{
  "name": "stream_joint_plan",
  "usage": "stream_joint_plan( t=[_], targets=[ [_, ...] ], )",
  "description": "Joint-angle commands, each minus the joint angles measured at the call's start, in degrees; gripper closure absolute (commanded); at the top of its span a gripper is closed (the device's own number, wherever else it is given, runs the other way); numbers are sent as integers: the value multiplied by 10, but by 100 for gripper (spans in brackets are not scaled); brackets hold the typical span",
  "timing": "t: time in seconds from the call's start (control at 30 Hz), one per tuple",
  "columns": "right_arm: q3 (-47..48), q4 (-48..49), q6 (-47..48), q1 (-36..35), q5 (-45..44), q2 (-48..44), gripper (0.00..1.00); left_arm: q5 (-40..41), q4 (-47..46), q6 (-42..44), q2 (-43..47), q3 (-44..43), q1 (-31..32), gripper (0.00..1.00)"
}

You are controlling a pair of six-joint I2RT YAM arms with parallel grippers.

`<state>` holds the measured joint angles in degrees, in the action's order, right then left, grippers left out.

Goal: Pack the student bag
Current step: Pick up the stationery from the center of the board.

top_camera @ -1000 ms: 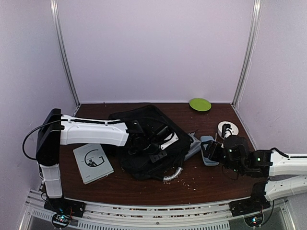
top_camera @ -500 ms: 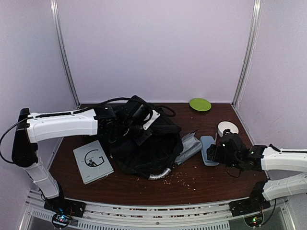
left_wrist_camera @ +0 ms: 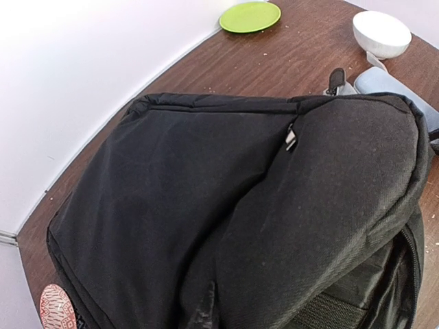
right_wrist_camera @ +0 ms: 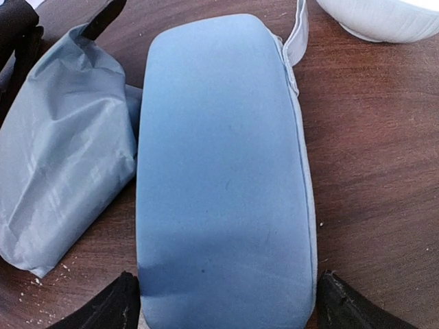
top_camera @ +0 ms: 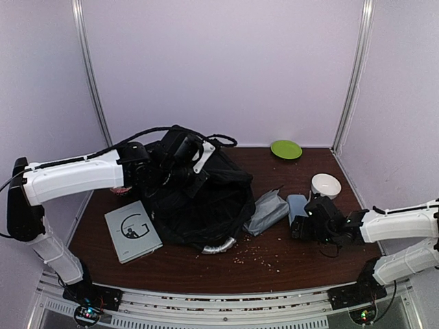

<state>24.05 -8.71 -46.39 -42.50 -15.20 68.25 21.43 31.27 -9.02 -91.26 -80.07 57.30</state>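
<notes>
One finger of my right gripper is already at each edge of the pencil case, so the fingers will next close inward from both sides onto the pencil case's near end (top_camera: 296,214) (right_wrist_camera: 227,295).
The student bag (top_camera: 206,202) is a large black backpack at the table's middle, and it fills the left wrist view (left_wrist_camera: 226,199). My left gripper (top_camera: 180,156) is shut on the fabric at its top and holds that end raised; its fingers are hidden in the cloth. A light-blue pencil case (right_wrist_camera: 223,171) lies flat on the right (top_camera: 296,204). My right gripper (right_wrist_camera: 226,312) is open, with one fingertip on each side of the case's near end (top_camera: 302,223). A grey notebook (top_camera: 132,232) lies left of the bag.
A grey-blue pouch (top_camera: 267,211) lies between bag and case (right_wrist_camera: 62,157). A white bowl (top_camera: 326,184) stands just behind the case. A green plate (top_camera: 286,149) is at the back right. Crumbs are scattered on the brown table (top_camera: 274,257).
My left arm has drawn back to the left and lifted the bag's top up. My right gripper has moved down and opened wider round the pencil case's near end.
</notes>
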Motion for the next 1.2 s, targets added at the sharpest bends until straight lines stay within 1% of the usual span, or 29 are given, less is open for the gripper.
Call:
stream_joint_plan(
  t=[0.0, 0.23, 0.3, 0.37, 0.47, 0.73, 0.83, 0.93, 1.03, 1.1, 1.17],
  targets=[
    [28, -13, 17, 10, 1, 34, 12, -7, -76, -17, 32, 8, -4, 100],
    [46, -14, 27, 22, 30, 91, 12, -20, -79, -17, 40, 23, -4, 100],
    [49, -16, 30, 22, 36, 101, 14, -22, -78, -16, 41, 25, -4, 100],
    [51, -20, 31, 22, 39, 96, 18, -23, -78, -15, 41, 27, -4, 100],
    [46, -36, 35, 22, 38, 52, 24, -20, -78, -11, 42, 26, -4, 100],
    [45, -120, 85, -3, 68, -157, 32, -4, -87, -5, 37, 19, -4, 100],
    [48, -146, 97, -13, 97, -230, 33, -3, -94, -7, 34, 17, -4, 100],
    [49, -132, 103, -36, 153, -291, 34, -4, -96, -8, 26, 7, -4, 100],
    [54, -92, 93, -67, 216, -304, 35, -1, -96, -12, 17, -8, -4, 100],
    [71, -74, 89, -103, 235, -278, 35, -2, -98, -18, 17, -16, -4, 100],
    [103, -71, 97, -144, 231, -236, 35, -7, -112, -21, 24, -18, -4, 100]
  ],
)
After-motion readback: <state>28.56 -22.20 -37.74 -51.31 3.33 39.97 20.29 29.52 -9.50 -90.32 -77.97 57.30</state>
